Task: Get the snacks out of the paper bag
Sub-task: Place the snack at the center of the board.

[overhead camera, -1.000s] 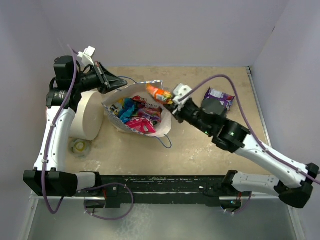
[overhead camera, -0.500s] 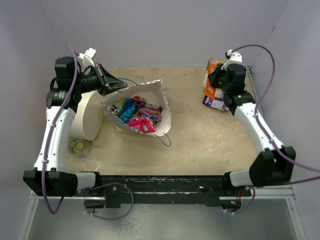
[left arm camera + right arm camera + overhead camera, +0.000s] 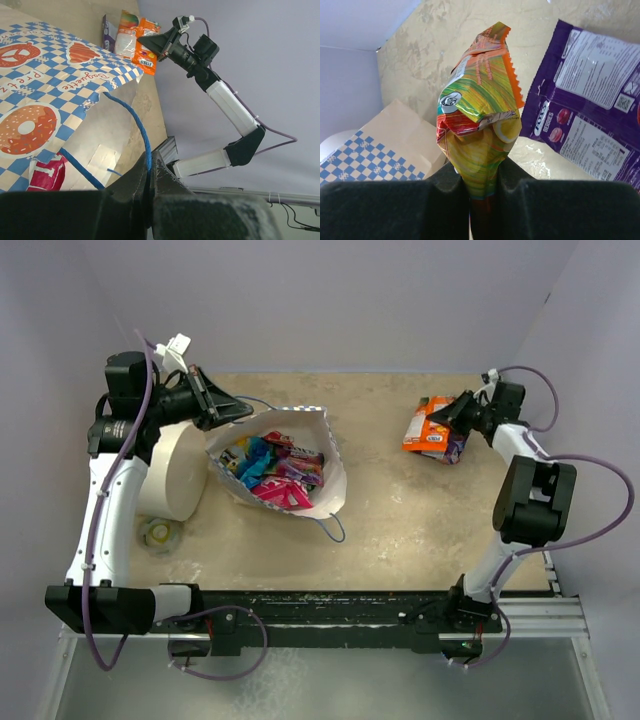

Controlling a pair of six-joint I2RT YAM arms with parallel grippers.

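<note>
My right gripper lowers the orange snack packet onto the purple packet below next and releases it there, clear of the paper bag (image 3: 325,440).
The paper bag (image 3: 325,440) lies open in the middle left of the top view, with several bright snack packets (image 3: 275,468) inside. Its checkered outside shows in the left wrist view (image 3: 55,80). My left gripper (image 3: 243,406) is shut on the bag's blue cord handle (image 3: 145,145) at the bag's far rim. My right gripper (image 3: 447,420) is at the far right, shut on an orange snack packet (image 3: 425,427), seen close in the right wrist view (image 3: 480,130). A purple packet (image 3: 592,130) lies on the table beside it.
A large white cylinder (image 3: 172,470) stands left of the bag. A small round tape roll (image 3: 158,533) lies in front of it. The grey walls close in behind and to the right of the right gripper. The bag's other blue handle (image 3: 330,527) trails toward the front.
My right gripper has carried the orange packet from the bag's mouth to the far right corner, then swung it down beside the purple packet. The left gripper stays on the handle.
</note>
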